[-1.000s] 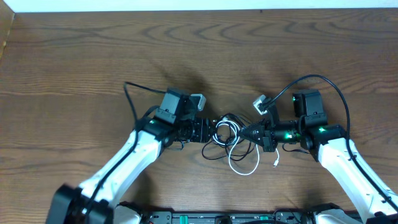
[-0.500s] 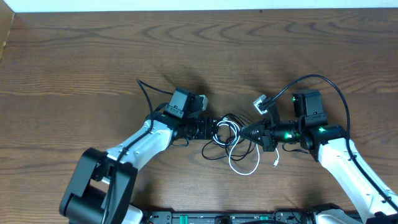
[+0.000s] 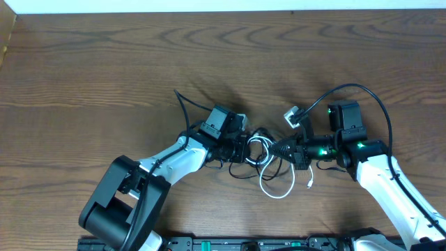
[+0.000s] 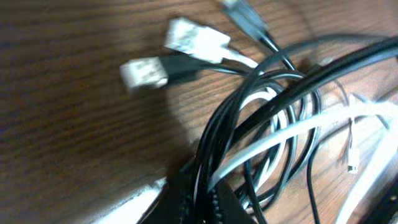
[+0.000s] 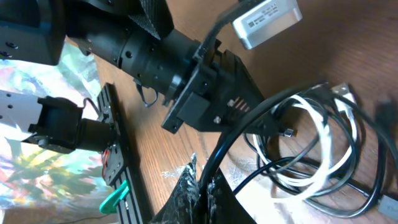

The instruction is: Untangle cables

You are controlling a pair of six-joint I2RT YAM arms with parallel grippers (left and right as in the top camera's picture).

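Next, my right gripper should pull the black cable (image 5: 249, 124) away from the white loops, release it there, then return beside them, since my left gripper holds the bundle.
The cables, one white (image 3: 274, 196) and the others black (image 3: 240, 174), lie tangled in one bundle at the table's middle. My left gripper (image 3: 249, 148) is shut on the bundle's left side. In the left wrist view its jaws (image 4: 205, 200) pinch black strands (image 4: 249, 102) with a white strand (image 4: 298, 127) among them, and several plugs (image 4: 144, 72) lie loose beyond. My right gripper (image 3: 273, 148) is shut on the black cable (image 5: 249, 124) on the bundle's right side. From the right wrist the white loops (image 5: 326, 127) show beyond its jaws (image 5: 208, 190).
A small white plug (image 3: 310, 183) lies beside the right arm. Thick black arm wires (image 3: 355, 87) (image 3: 182, 104) arch above the right wrist and the left wrist. A black rail (image 3: 244, 244) runs along the table's front edge.
My left arm has slid right into the bundle and its gripper has shut on the strands. The right arm has not moved.
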